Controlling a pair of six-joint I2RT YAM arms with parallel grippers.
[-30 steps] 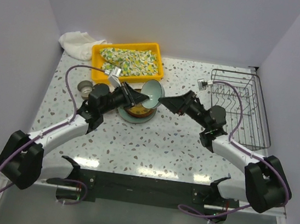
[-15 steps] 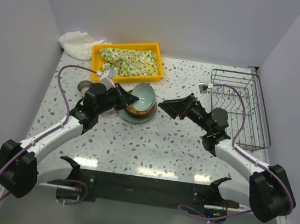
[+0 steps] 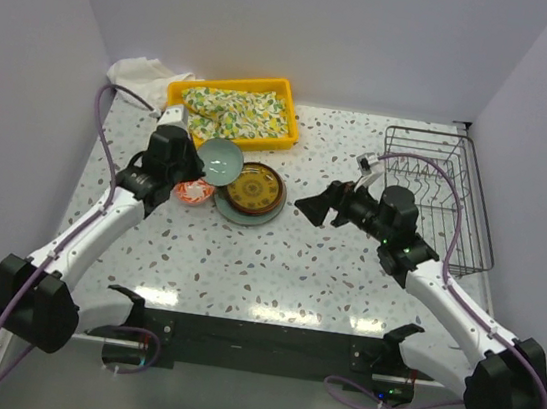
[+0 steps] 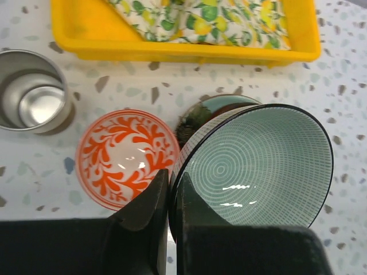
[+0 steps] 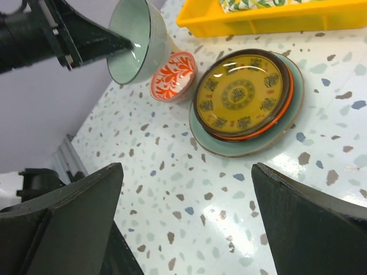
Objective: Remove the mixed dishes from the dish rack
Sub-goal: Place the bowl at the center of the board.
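Observation:
My left gripper needs to move down to the left in the wrist view and let go of the celadon bowl in the red-patterned bowl (image 3: pixel 193 191) (image 4: pixel 123 157). That bowl is empty and below the gripper.
My left gripper (image 3: pixel 198 166) (image 4: pixel 172 179) is shut on the rim of the celadon bowl (image 3: pixel 222 160) (image 4: pixel 258 166) (image 5: pixel 133 40) and holds it tilted in the air. Just below it the red-patterned white bowl (image 3: pixel 193 191) (image 4: pixel 123 157) (image 5: pixel 173 76) sits on the table. To its right lies a stack: the brown-yellow patterned plate (image 3: pixel 255 188) (image 5: pixel 245 94) on a black-red bowl, on the pale green-blue plate (image 3: pixel 235 213) (image 5: pixel 229 148). My right gripper (image 3: pixel 305 207) (image 5: pixel 186 169) hangs open and holds nothing, right of the stack. The dish rack (image 3: pixel 445 202) stands at the far right with no dishes showing in it.
A yellow tray (image 3: pixel 178 101) (image 4: pixel 74 34) with a floral cloth (image 3: pixel 241 109) sits at the back. A white cloth (image 3: pixel 134 75) lies in the back left corner. A steel cup (image 4: pixel 31 97) stands left of the red-patterned bowl. Walls close in on both sides.
My left gripper has carried the celadon bowl left and back, off the stack to above the red-patterned bowl. My right gripper has let go, opened wide and drawn back to the right.

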